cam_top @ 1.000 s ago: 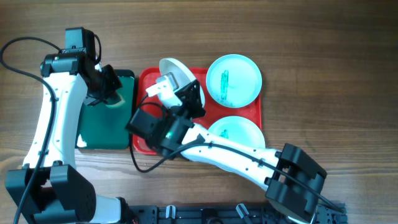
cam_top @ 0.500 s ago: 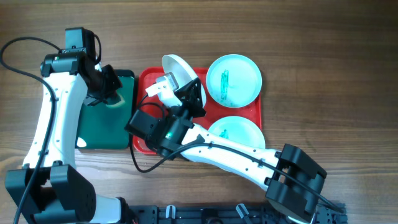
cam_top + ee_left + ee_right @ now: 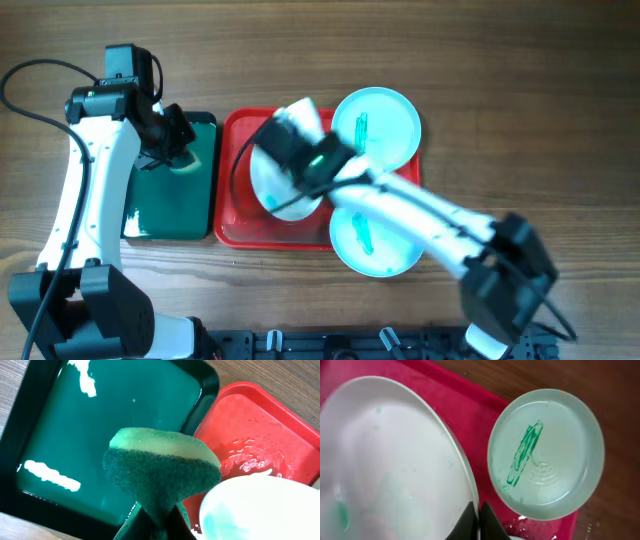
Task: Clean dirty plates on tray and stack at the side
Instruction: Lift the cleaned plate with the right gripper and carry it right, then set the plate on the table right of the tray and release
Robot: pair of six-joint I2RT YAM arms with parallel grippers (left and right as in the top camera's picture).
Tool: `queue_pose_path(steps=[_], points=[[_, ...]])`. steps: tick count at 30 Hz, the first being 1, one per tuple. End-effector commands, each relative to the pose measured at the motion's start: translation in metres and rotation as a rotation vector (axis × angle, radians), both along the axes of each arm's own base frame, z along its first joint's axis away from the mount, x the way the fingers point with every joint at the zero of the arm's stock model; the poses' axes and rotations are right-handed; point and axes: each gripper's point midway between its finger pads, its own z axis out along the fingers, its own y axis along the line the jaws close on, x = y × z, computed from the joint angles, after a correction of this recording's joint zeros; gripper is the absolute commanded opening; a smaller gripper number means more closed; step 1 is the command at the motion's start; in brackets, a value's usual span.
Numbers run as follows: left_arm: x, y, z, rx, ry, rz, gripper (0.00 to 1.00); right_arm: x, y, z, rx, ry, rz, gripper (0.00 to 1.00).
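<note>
The robot's right gripper will next carry the white plate (image 3: 280,190) past the red tray, lower it onto the clear wooden table to the gripper's right in the overhead view and let go of it.
My right gripper (image 3: 479,521) is shut on the rim of the white plate (image 3: 390,460), which shows faint teal marks and hangs tilted over the left half of the red tray (image 3: 232,190). In the overhead view the white plate (image 3: 280,190) lies under my right gripper (image 3: 300,172). One pale cyan plate (image 3: 378,125) with a teal smear sits at the tray's far right. The other cyan plate (image 3: 372,242) overhangs the tray's near edge. My left gripper (image 3: 155,529) is shut on a green sponge (image 3: 160,467) above the dark green tray (image 3: 125,425).
The dark green tray (image 3: 170,205) lies directly left of the red tray, and its wet surface reflects light. Bare wooden table (image 3: 520,110) surrounds both trays. My right arm crosses the near cyan plate. Water droplets glisten on the red tray (image 3: 250,425).
My right arm has come down and lowered the white plate toward the left half of the red tray. The left arm and sponge have not moved.
</note>
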Motion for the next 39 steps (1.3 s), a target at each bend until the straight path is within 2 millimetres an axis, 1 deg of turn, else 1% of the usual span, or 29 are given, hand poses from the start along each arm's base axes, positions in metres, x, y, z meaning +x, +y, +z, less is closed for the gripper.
queue_pose_path(steps=[1,2,4,6,7,9,11,12,13,14,15,17,18,19,20,21,23,27,29,30,31,33,34,36,39], points=[[0.002,0.003,0.005,0.013,-0.019,-0.001,0.04,0.004,-0.001,0.039,0.364,0.175,0.092,0.05],[0.002,0.003,0.005,0.013,-0.019,-0.001,0.04,0.011,-0.012,0.046,0.429,0.201,0.088,0.04],[0.002,0.003,0.005,0.012,-0.019,-0.001,0.04,0.026,-0.044,0.056,0.547,0.244,0.05,0.04],[0.002,0.002,0.005,0.003,-0.019,0.004,0.04,0.04,-0.08,0.056,0.603,0.266,-0.017,0.04],[0.002,-0.001,0.005,-0.011,-0.02,0.0,0.04,0.048,-0.108,0.053,0.608,0.268,-0.089,0.04],[0.003,-0.006,0.006,-0.041,-0.023,-0.009,0.04,0.056,-0.152,0.048,0.613,0.265,-0.204,0.04],[0.003,-0.01,0.006,-0.044,-0.023,-0.017,0.04,0.064,-0.21,0.039,0.606,0.244,-0.354,0.04],[0.003,-0.011,0.006,-0.044,-0.023,-0.022,0.04,0.065,-0.231,0.034,0.597,0.234,-0.415,0.04],[0.003,-0.015,0.006,-0.045,-0.023,-0.032,0.04,0.063,-0.269,0.026,0.574,0.219,-0.519,0.04],[0.003,-0.018,0.006,-0.047,-0.022,-0.03,0.04,0.061,-0.284,0.021,0.565,0.216,-0.572,0.04],[0.003,-0.021,0.006,-0.05,-0.021,-0.028,0.04,0.055,-0.31,0.013,0.54,0.21,-0.658,0.05],[0.005,-0.029,0.006,-0.052,-0.027,-0.043,0.04,0.04,-0.351,-0.004,0.481,0.21,-0.811,0.04],[0.006,-0.033,0.006,-0.052,-0.031,-0.049,0.04,0.03,-0.369,-0.012,0.452,0.211,-0.885,0.04],[0.007,-0.036,0.007,-0.055,-0.038,-0.05,0.04,0.022,-0.381,-0.021,0.438,0.214,-0.939,0.04],[0.009,-0.038,0.007,-0.055,-0.045,-0.056,0.04,0.016,-0.389,-0.028,0.431,0.22,-0.964,0.04],[0.011,-0.041,0.008,-0.055,-0.054,-0.065,0.04,0.008,-0.397,-0.039,0.436,0.23,-1.0,0.04],[0.013,-0.045,0.009,-0.056,-0.064,-0.074,0.04,-0.005,-0.405,-0.055,0.44,0.244,-1.059,0.04],[0.014,-0.05,0.009,-0.056,-0.066,-0.091,0.04,-0.038,-0.408,-0.098,0.444,0.296,-1.144,0.04],[0.013,-0.053,0.009,-0.057,-0.066,-0.099,0.04,-0.047,-0.406,-0.11,0.448,0.311,-1.165,0.04],[0.013,-0.056,0.009,-0.057,-0.066,-0.105,0.04,-0.05,-0.404,-0.114,0.447,0.319,-1.166,0.06],[0.013,-0.058,0.008,-0.057,-0.065,-0.111,0.04,-0.051,-0.404,-0.114,0.446,0.323,-1.167,0.13],[0.013,-0.061,0.008,-0.057,-0.066,-0.121,0.04,-0.051,-0.403,-0.113,0.45,0.325,-1.165,0.3],[0.013,-0.063,0.008,-0.058,-0.067,-0.127,0.04,-0.052,-0.402,-0.113,0.449,0.331,-1.166,0.34],[0.013,-0.066,0.008,-0.057,-0.067,-0.134,0.04,-0.055,-0.401,-0.11,0.447,0.352,-1.17,0.34],[0.012,-0.066,0.008,-0.058,-0.067,-0.136,0.04,-0.059,-0.399,-0.099,0.442,0.396,-1.175,0.34]])
